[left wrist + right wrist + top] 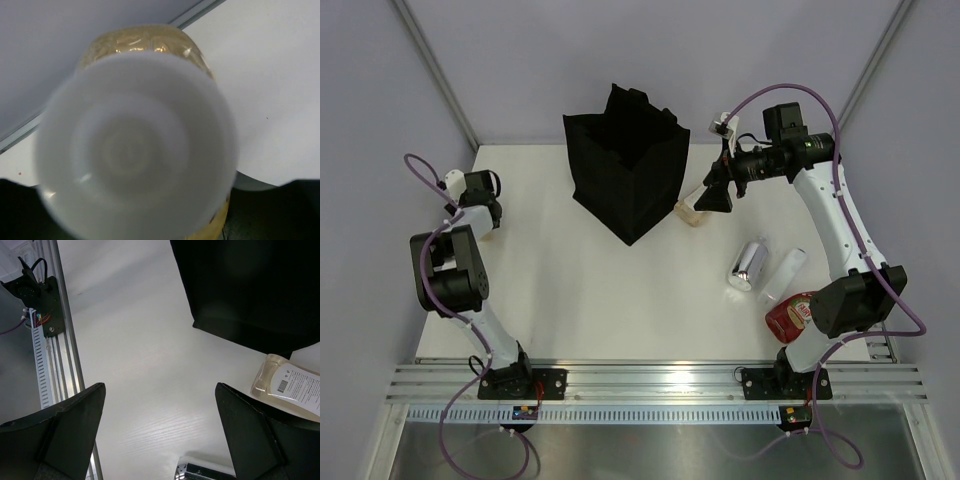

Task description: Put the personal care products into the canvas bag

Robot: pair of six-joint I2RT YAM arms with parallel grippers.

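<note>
The amber bottle goes up and across to the bag's opening (634, 136) next with my left gripper. It then comes down inside, because the bag's sides stand upright.
The black canvas bag (625, 170) stands upright at the table's back centre. My right gripper (717, 195) is open and empty, just right of the bag and above a pale peach bottle (690, 212) lying by the bag's corner. In the right wrist view that gripper (160, 385) shows bare table between its fingers, with the peach bottle (290, 387) and the bag (250, 290) beyond. My left gripper (485, 215) is at the far left edge, over the amber bottle's white cap (135, 145), which hides the fingers. Silver (748, 263), translucent white (785, 273) and red (790, 317) bottles lie at the right. The orange bottle is out of view.
The table's left edge and the wall run close behind the amber bottle (145, 42). The silver bottle's end (200, 472) lies just below the right gripper. An aluminium rail (650, 378) with the arm bases runs along the near edge.
</note>
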